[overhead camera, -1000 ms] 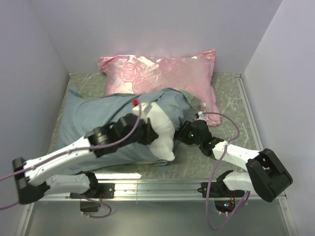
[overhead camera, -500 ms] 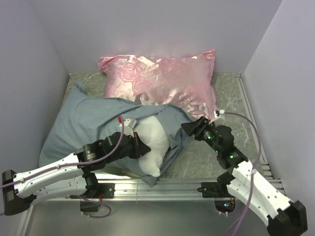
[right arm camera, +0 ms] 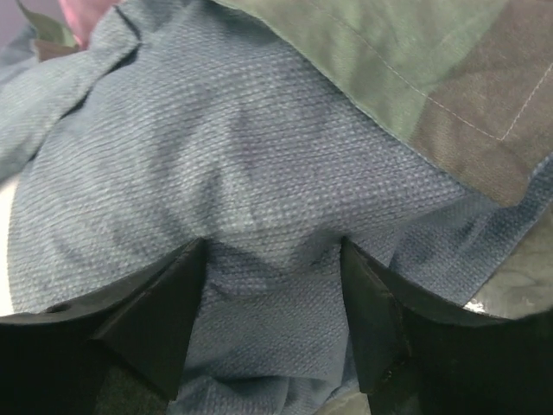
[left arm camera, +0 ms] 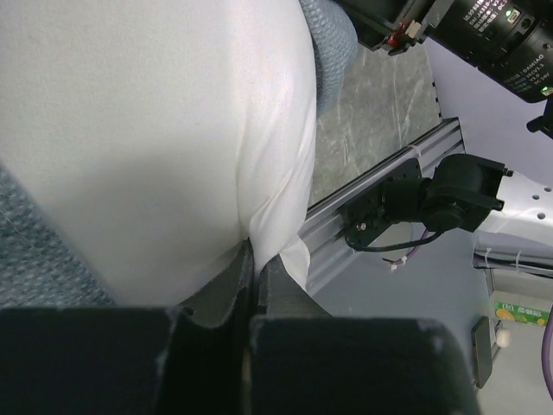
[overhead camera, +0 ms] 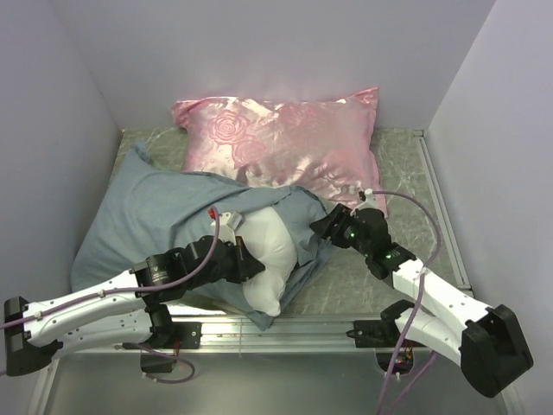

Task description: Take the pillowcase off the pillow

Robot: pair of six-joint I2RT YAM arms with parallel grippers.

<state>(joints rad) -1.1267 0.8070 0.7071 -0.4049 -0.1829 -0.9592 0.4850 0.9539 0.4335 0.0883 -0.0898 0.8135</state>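
Observation:
My left gripper lifts toward the bare tabletop to its right in the top view next, then lowers and releases, with the pillow still partly sleeved.
The pillowcase (overhead camera: 147, 216) lies grey-blue side up on the left of the table. The white pillow (overhead camera: 270, 246) sticks out of its open right end. My left gripper (overhead camera: 256, 266) is shut on a fold of the pillow's white fabric; in the left wrist view the pillow (left arm camera: 155, 130) fills the frame above the closed left gripper (left arm camera: 255, 252). My right gripper (overhead camera: 318, 227) is at the pillowcase's open edge. In the right wrist view the right gripper (right arm camera: 272, 259) is open, fingers (right arm camera: 160, 311) wide apart and pressed onto the grey-blue cloth (right arm camera: 259, 156), with an olive-green and brown flap of cloth (right arm camera: 389, 60) above.
A shiny pink rose-patterned pillow (overhead camera: 285, 138) lies at the back, touching the pillowcase. Walls close the table on the left, back and right. An aluminium rail (overhead camera: 285, 328) runs along the front edge and shows in the left wrist view (left arm camera: 380, 186).
My left gripper pulled the pillow toward the front and the pillowcase settled back to the left. My right gripper lifted away, then came back down onto the pillowcase's open edge.

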